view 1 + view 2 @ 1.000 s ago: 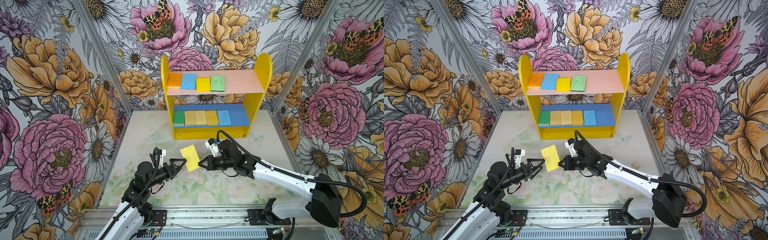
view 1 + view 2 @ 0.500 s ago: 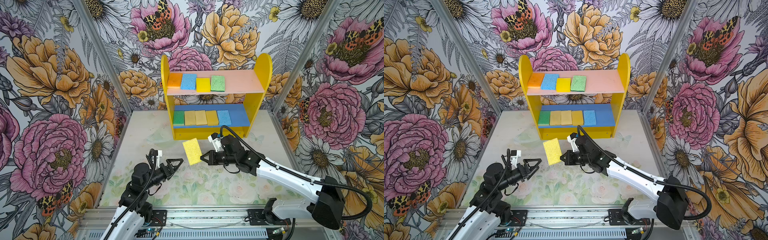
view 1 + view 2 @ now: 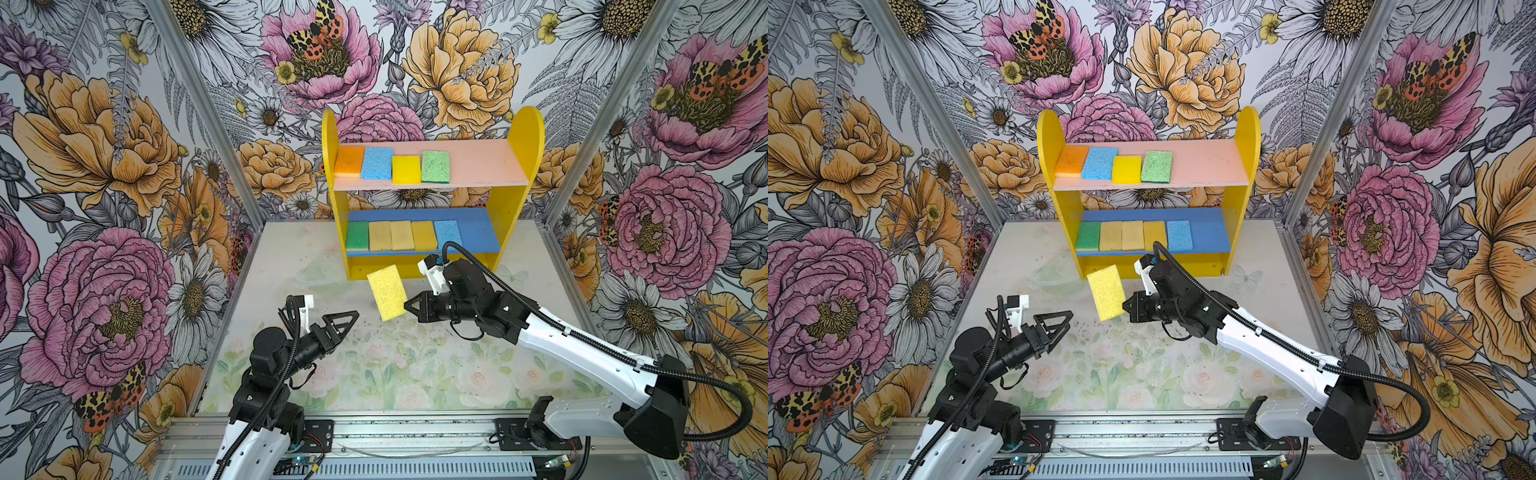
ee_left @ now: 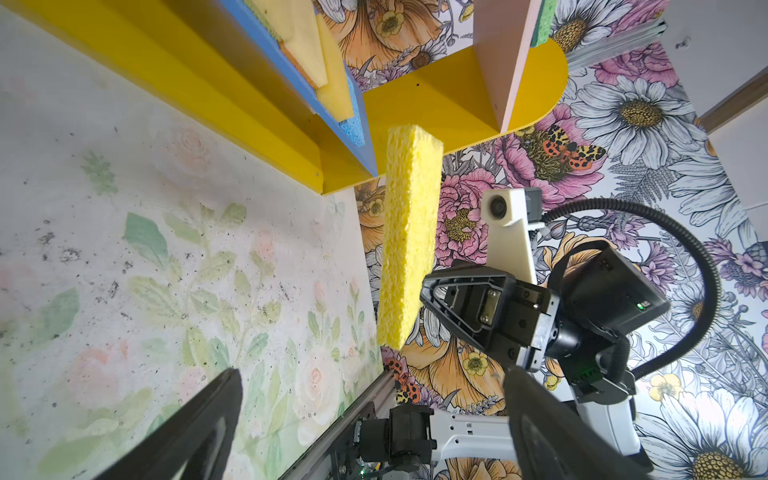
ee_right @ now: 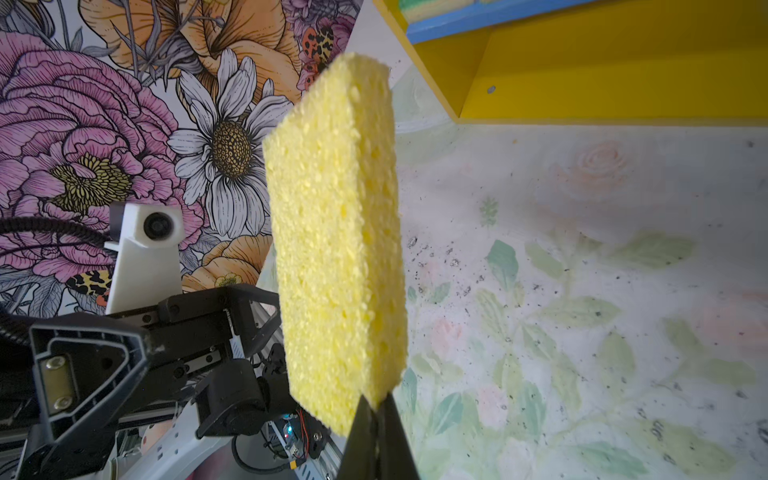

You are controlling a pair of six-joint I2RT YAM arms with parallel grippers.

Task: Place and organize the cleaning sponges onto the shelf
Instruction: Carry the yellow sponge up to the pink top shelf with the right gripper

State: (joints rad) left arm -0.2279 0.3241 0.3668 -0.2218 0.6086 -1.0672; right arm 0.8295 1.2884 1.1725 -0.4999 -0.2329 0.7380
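My right gripper rises outward next, then lowers the yellow sponge (image 3: pixel 387 292) to the spot beside the green sponge (image 3: pixel 463 166) on the pink board and releases it, as that spot is empty.
A bright yellow sponge (image 3: pixel 387 292) (image 3: pixel 1106 292) hangs in the air in front of the shelf (image 3: pixel 515 199) (image 3: pixel 1235 195), pinched at one corner by my right gripper (image 3: pixel 406 306) (image 3: pixel 1124 305), which is shut on it. The right wrist view shows it edge-up (image 5: pixel 336 249) above the shut jaws (image 5: pixel 376 409). My left gripper (image 3: pixel 351 320) (image 3: pixel 1065 319) stands open and empty, low and left of the sponge (image 4: pixel 409 232). Several sponges lie in a row on the pink board (image 3: pixel 482 162) and several more on the blue board (image 3: pixel 478 232).
The floral mat (image 3: pixel 395 365) carries dark specks near its middle. Floral walls with metal corner posts (image 3: pixel 208 112) close in the sides and back. A metal rail (image 3: pixel 395 428) runs along the front edge, where both arm bases stand.
My right gripper has carried the yellow sponge up and toward the shelf. The left arm has pulled up a little and away from the sponge, its gripper still open.
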